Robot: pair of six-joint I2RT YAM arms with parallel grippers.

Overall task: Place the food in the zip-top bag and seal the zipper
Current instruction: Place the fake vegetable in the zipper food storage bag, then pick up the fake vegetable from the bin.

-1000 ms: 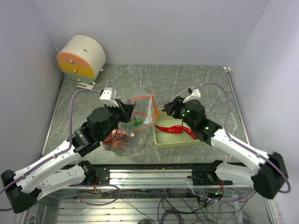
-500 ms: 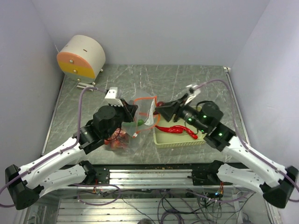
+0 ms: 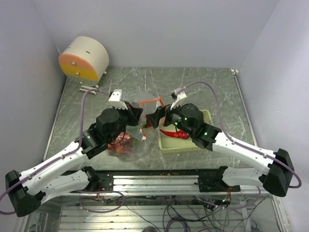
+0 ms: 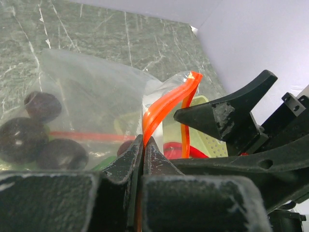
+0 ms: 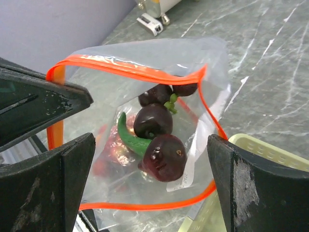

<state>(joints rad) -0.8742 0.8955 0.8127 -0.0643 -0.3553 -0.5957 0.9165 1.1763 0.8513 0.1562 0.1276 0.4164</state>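
I will next swing my right gripper away from the bag's opening, tilt it downward and lower it onto the red chili pepper [image 3: 175, 134], which is still in the basket.
The clear zip-top bag [image 3: 133, 137] stands on the table with its mouth held open. My left gripper [image 3: 138, 116] is shut on the orange-red zipper [image 4: 164, 106] at the mouth's left edge, the strip pinched between the jaws [image 4: 144, 141]. My right gripper [image 5: 150, 145] hangs wide open just over the mouth, with nothing between its fingers [image 5: 251, 188]. Inside the bag lie dark purple pieces [image 5: 161, 152], a green pepper [image 5: 129, 137] and red strawberries [image 3: 123, 143]. A red chili pepper [image 3: 175, 134] lies in the pale green basket [image 3: 205, 116].
The basket stands directly right of the bag, under my right arm. A round cream and orange device [image 3: 83, 59] sits at the back left corner with a small white part [image 3: 88, 88] in front. Walls close in the table's left, back and right.
My right gripper swung left from above the basket to the bag's mouth, and its jaws opened wide. The left gripper kept its hold on the zipper and shifted slightly.
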